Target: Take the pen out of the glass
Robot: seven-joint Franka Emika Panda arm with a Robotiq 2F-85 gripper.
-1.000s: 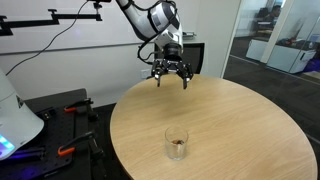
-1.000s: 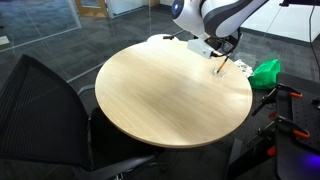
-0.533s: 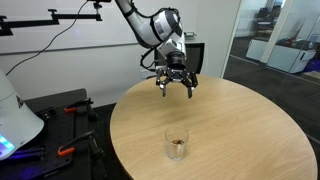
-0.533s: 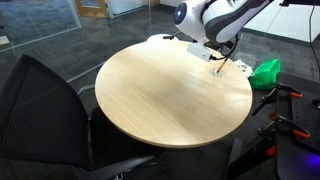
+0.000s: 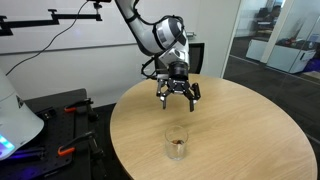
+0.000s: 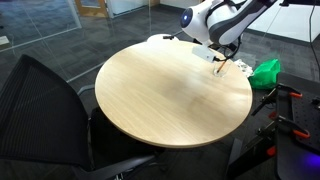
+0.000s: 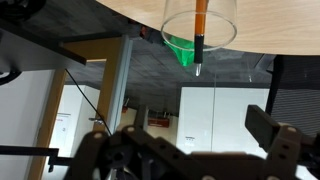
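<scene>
I will next move my gripper down and toward the glass (image 7: 226, 22), with my fingers spread around the pen's dark end (image 7: 197, 57), which is below my gripper and sticks out past the glass's rim.
The clear glass (image 5: 177, 142) stands on the round wooden table (image 5: 240, 130) near its front edge. The pen (image 5: 178, 148), dark with an orange-red part, stands inside it. My gripper (image 5: 178, 101) hangs open and empty above the table, behind the glass and well apart from it. In an exterior view the glass (image 6: 222, 64) with the pen (image 6: 220, 67) sits at the table's far right edge, just under my gripper (image 6: 221, 47). In the wrist view the glass (image 7: 226, 22) and pen (image 7: 200, 30) show at the top, with my fingers (image 7: 270, 128) spread wide at the bottom.
A black mesh chair (image 6: 40, 110) stands by the table. A green object (image 6: 266, 72) lies beyond the table's edge near the glass. A white device (image 5: 15, 120) and red-handled tools (image 5: 72, 110) sit on a bench beside the table.
My gripper has moved lower and nearer to the glass, still open. The glass and pen have not moved.
</scene>
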